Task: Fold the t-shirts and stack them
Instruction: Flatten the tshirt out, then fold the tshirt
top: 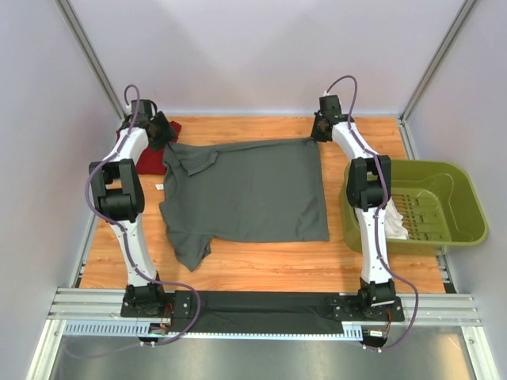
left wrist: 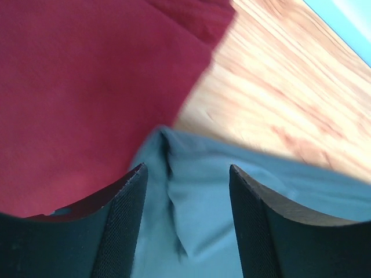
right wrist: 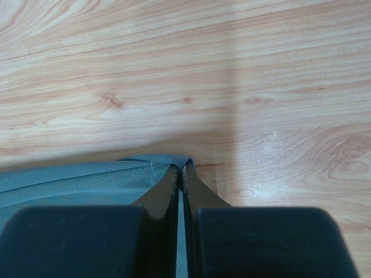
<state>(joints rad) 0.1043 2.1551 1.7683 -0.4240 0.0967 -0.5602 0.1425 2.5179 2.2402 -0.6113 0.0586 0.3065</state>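
Observation:
My left gripper should next lower back and across onto the grey t-shirt flap's near tip (top: 188,171) (left wrist: 183,246), which lies below it and to its right in the top view.
The dark grey t-shirt (top: 245,190) lies spread on the wooden table (top: 261,265), one sleeve hanging toward the near left. My left gripper (top: 162,136) stands open over its far left corner. In the left wrist view the grey cloth (left wrist: 197,220) lies loose between the spread fingers of the left gripper (left wrist: 185,168). The dark red t-shirt (left wrist: 87,87) lies bunched just beyond, at the table's far left (top: 149,161). My right gripper (top: 321,131) is shut on the grey shirt's far right corner. The right wrist view shows the hem (right wrist: 75,182) pinched at the tips of the right gripper (right wrist: 181,168).
An olive-green plastic basket (top: 467,214) stands on the table's right end, with a white cloth (top: 396,226) at its left side. A small white tag (top: 159,187) lies on the wood left of the grey shirt. Grey walls close in the back and both sides.

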